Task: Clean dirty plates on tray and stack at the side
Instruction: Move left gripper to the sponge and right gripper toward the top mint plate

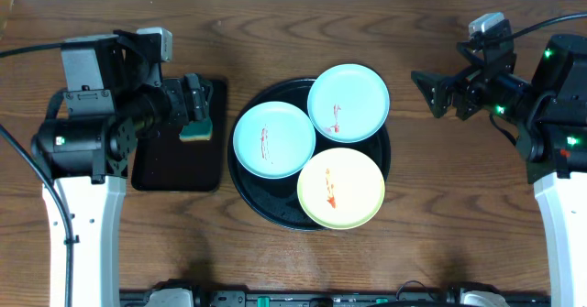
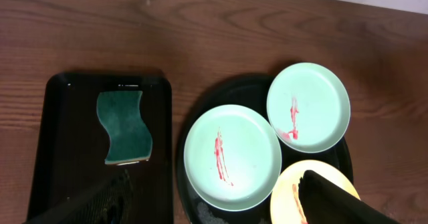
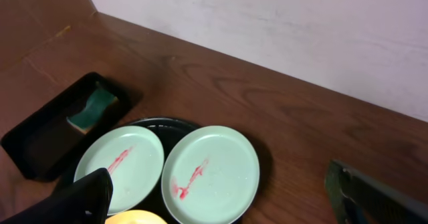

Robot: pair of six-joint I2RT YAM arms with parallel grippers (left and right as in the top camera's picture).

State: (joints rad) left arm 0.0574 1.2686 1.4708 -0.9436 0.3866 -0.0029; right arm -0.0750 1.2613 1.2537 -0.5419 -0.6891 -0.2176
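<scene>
I should bring my right gripper over the round tray and down to the mint plate nearest the sponge, at the plate's rim facing the others.
Three plates lie on the round black tray. Two are mint: one at the left and one at the back right. The third, at the front, is pale yellow. All three carry red smears. My left gripper is open and empty above the small rectangular tray, left of the plates. In the left wrist view its fingers frame the left mint plate. My right gripper is open and empty, in the air right of the round tray. Its wrist view shows both mint plates.
A rectangular black tray sits left of the round tray. On it lies a green sponge, also seen in the left wrist view and the right wrist view. Brown wooden table all around; a wall behind.
</scene>
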